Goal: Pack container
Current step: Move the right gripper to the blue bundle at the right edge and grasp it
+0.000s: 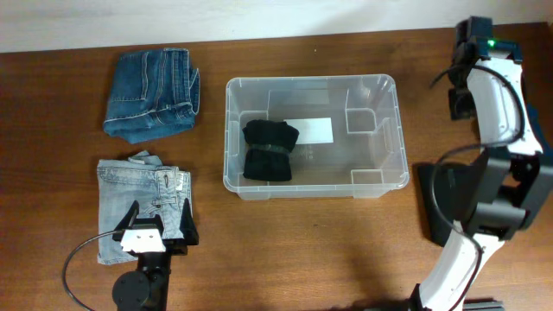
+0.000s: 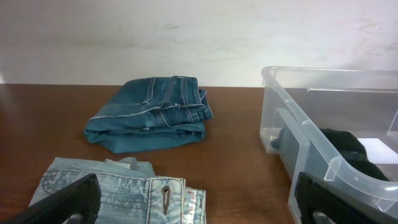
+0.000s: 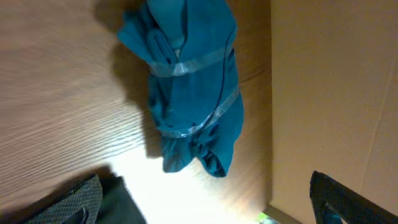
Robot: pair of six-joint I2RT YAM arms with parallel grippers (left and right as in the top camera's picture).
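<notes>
The teal bundle is still outside the container, so I need to lower my open right gripper next, to the right in the overhead view, onto its taped cloth (image 3: 196,86).
The clear container (image 1: 384,177) stands mid-table with a folded black garment (image 1: 270,151) lying in its left half beside a white label (image 1: 313,130). Folded dark blue jeans (image 1: 151,93) lie at the back left, and folded light blue jeans (image 1: 138,203) in front of them. My left gripper (image 1: 155,226) hovers open over the near edge of the light jeans (image 2: 118,186), container wall (image 2: 311,134) to its right. My right gripper (image 3: 211,205) is open at the table's far right back, facing a teal taped cloth bundle (image 3: 189,87) and holding nothing.
The right arm (image 1: 497,112) and a folded black cloth beside it fill the right side of the table. A brown cardboard wall (image 3: 336,81) stands right beside the teal bundle. Bare wood lies between the jeans and the container.
</notes>
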